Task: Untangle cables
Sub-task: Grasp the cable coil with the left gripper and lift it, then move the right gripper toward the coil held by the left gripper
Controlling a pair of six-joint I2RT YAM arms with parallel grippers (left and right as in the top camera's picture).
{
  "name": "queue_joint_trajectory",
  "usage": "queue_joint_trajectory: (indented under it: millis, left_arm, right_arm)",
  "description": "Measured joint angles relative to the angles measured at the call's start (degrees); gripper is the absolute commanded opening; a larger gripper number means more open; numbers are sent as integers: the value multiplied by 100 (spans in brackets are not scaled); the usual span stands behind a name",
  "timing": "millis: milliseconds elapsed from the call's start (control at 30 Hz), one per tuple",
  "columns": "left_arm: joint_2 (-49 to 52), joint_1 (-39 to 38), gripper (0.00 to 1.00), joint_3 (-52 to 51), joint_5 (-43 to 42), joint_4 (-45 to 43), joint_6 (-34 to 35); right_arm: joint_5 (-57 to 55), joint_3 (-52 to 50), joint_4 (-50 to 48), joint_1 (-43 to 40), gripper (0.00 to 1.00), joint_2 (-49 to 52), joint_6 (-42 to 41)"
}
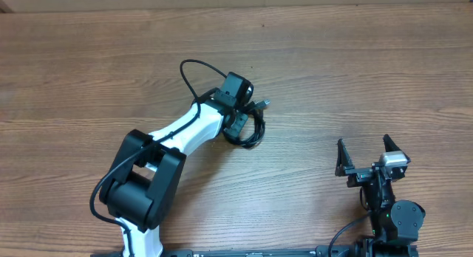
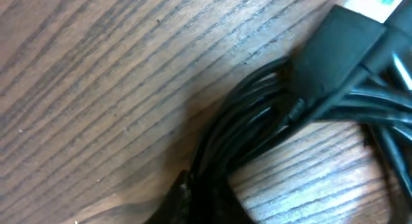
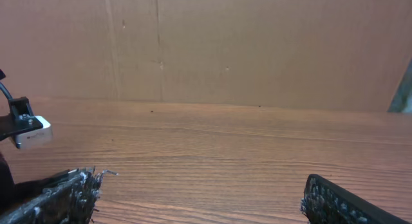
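Observation:
The left gripper turns and rises a little next, then releases the several strands over the wooden tabletop, because they run bunched into its shut fingers.
The cables [image 1: 253,128] lie as one coiled black bundle on the wooden table, with a silvery plug tip [image 1: 264,103] sticking out at the upper right. My left gripper [image 1: 241,126] is down on the bundle's left side. In the left wrist view the black strands [image 2: 251,121] curve down into my left gripper [image 2: 206,201], which is shut on them. A black plug body [image 2: 338,47] lies across the strands. My right gripper [image 1: 363,148] stands open near the front right, far from the cables. Its fingers [image 3: 61,198] have only bare table between them.
The left arm's own thick black wire [image 1: 194,72] loops above its wrist. A brown cardboard wall [image 3: 257,44] stands behind the table's far edge in the right wrist view. Wooden tabletop [image 1: 369,72] stretches between the two grippers.

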State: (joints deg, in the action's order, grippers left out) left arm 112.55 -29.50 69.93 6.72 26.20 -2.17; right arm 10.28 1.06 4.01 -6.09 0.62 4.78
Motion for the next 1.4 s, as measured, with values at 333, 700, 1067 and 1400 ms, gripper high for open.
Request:
queue_joint_trajectory:
  millis: [333, 700, 1067, 1400]
  left_arm:
    - [-2, 2, 4, 219, 39, 597, 678]
    - [-199, 2, 4, 896, -717, 2011, 2955]
    - [-216, 9, 4, 929, -1550, 2253, 5086]
    - [-216, 229, 4, 929, -2271, 2251, 5641]
  right_arm:
    - [2, 0, 0, 0, 100, 0, -4]
    - [0, 0, 0, 2, 100, 0, -2]
    - [629, 0, -31, 2, 100, 0, -1928]
    - [2645, 0, -201, 2, 98, 0, -6349]
